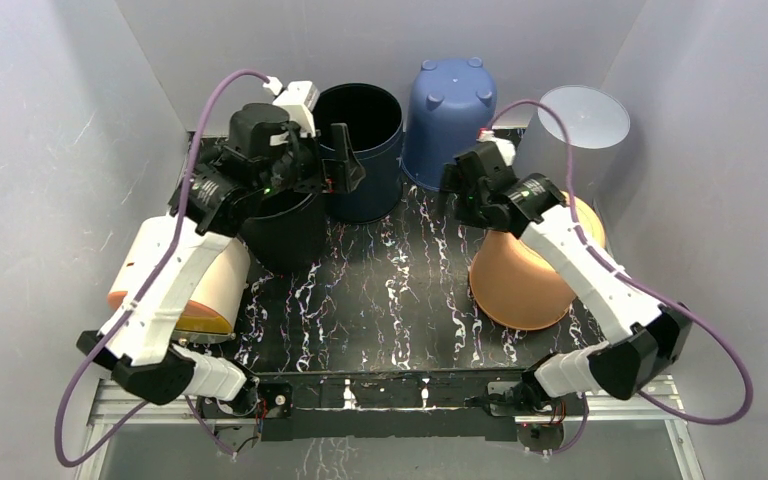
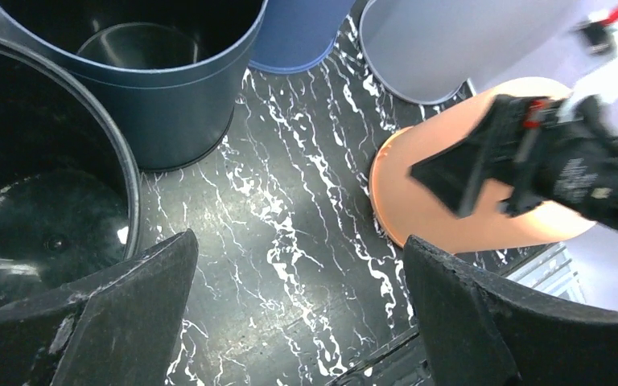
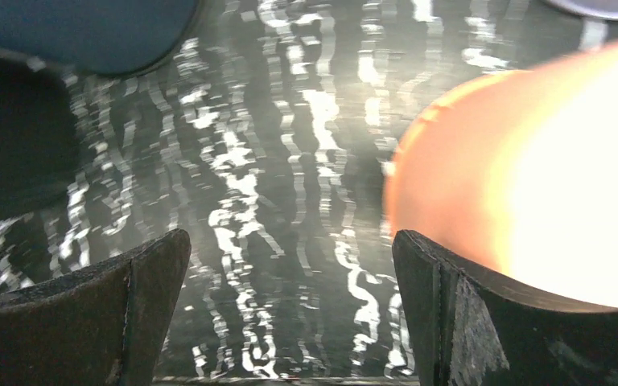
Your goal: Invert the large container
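Note:
My left gripper goes outward and to the right in the top view, onto the navy container's rim (image 1: 400, 127) (image 2: 253, 36) beside the blue container next, since its fingers frame bare table.
A large dark navy container (image 1: 368, 150) stands upright and empty at the back; it also shows in the left wrist view (image 2: 161, 112). A black container (image 1: 282, 228) stands upright just left of it, also seen in the left wrist view (image 2: 48, 217). My left gripper (image 1: 322, 178) is open and empty, held above the near rims of these two; its fingers (image 2: 129, 314) frame bare table. My right gripper (image 1: 463, 192) is open and empty, beside the upside-down orange container (image 1: 520, 280), which shows at the right of the right wrist view (image 3: 531, 177).
A blue container (image 1: 450, 115) and a translucent one (image 1: 585, 118) stand upside down at the back. A peach container (image 1: 205, 290) lies on its side under the left arm. The black marbled table (image 1: 390, 300) is walled in by grey panels.

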